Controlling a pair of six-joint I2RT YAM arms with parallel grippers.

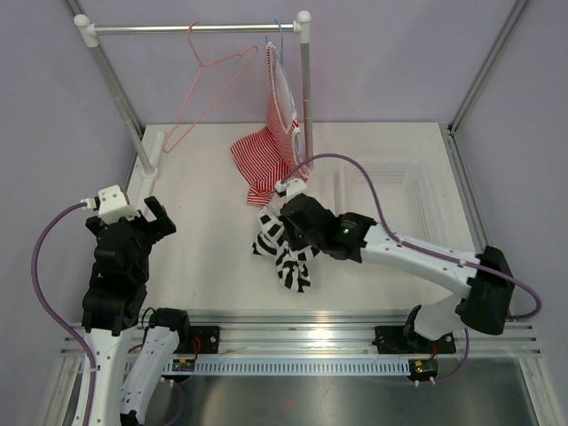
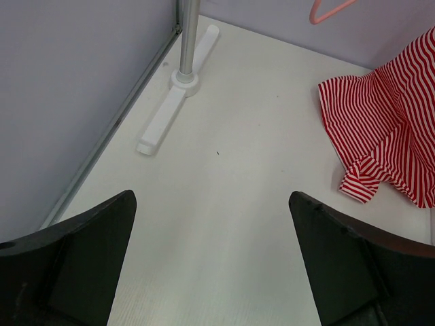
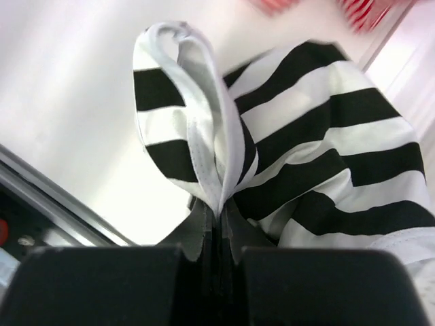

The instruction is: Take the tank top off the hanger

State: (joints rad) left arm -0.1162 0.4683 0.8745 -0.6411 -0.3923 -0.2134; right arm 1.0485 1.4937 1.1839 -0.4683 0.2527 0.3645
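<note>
Next I should lift my right gripper over the white basket (image 1: 401, 199) and lower it to release the tank top, as the basket's to its right in the top view.
The black-and-white striped tank top (image 1: 286, 253) hangs bunched from my right gripper (image 1: 286, 226) over the middle of the table. In the right wrist view the gripper (image 3: 219, 212) is shut on the top's pale edging, and the striped fabric (image 3: 319, 156) spreads above and to the right. The pink wire hanger (image 1: 206, 84) hangs bare and tilted on the rail at the back. My left gripper (image 1: 142, 213) is open and empty at the left; its fingers (image 2: 81, 251) frame bare table.
A red-and-white striped top (image 1: 271, 151) hangs from a blue hanger (image 1: 280, 40) on the rail (image 1: 195, 28), its lower part lying on the table; it also shows in the left wrist view (image 2: 387, 136). The rack's white foot (image 2: 173, 95) stands at the left.
</note>
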